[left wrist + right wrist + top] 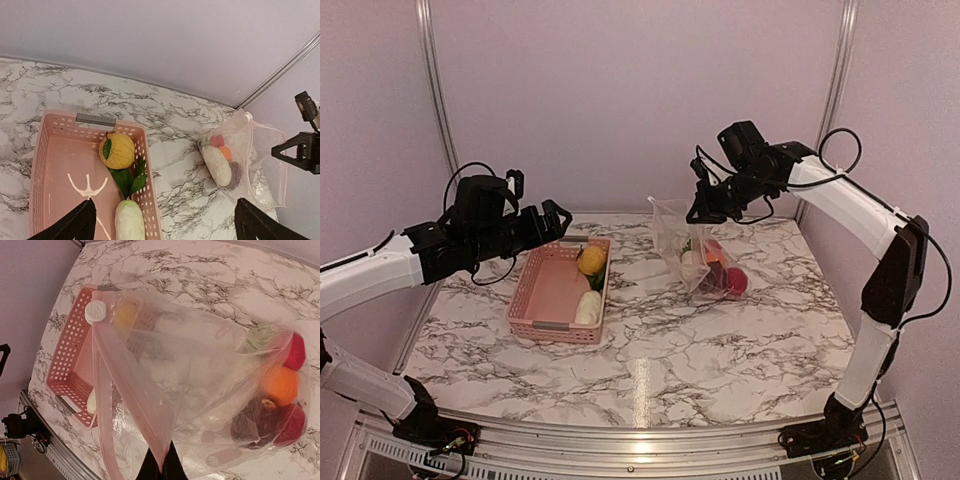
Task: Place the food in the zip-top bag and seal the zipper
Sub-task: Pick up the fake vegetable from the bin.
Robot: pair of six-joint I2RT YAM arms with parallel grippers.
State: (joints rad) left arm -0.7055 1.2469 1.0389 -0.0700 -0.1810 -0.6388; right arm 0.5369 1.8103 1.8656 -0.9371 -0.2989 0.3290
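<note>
My left gripper will next move down and to the right in the top view, around the leafy vegetable's white body point(588, 308) point(130, 221). It lies below my gripper on that side.
The clear zip-top bag point(688, 250) stands on the table right of centre, its mouth pulled up and open. My right gripper point(701, 211) is shut on its upper edge, also seen in the right wrist view point(161, 467). The zipper point(100, 390) runs unsealed along the mouth. Inside the bag lie an orange piece point(280, 385), red pieces point(296, 351), a dark purple piece point(250, 425) and a white oblong point(217, 164). A yellow fruit point(117, 150) and a white leafy vegetable point(130, 222) lie in the pink basket. My left gripper point(556, 222) is open and empty above the basket.
The pink lattice basket point(540, 290) sits left of the bag, its long side pointing away from me. Bare marble table point(720, 350) lies in front. Metal frame posts point(438, 90) and walls close in the back corners.
</note>
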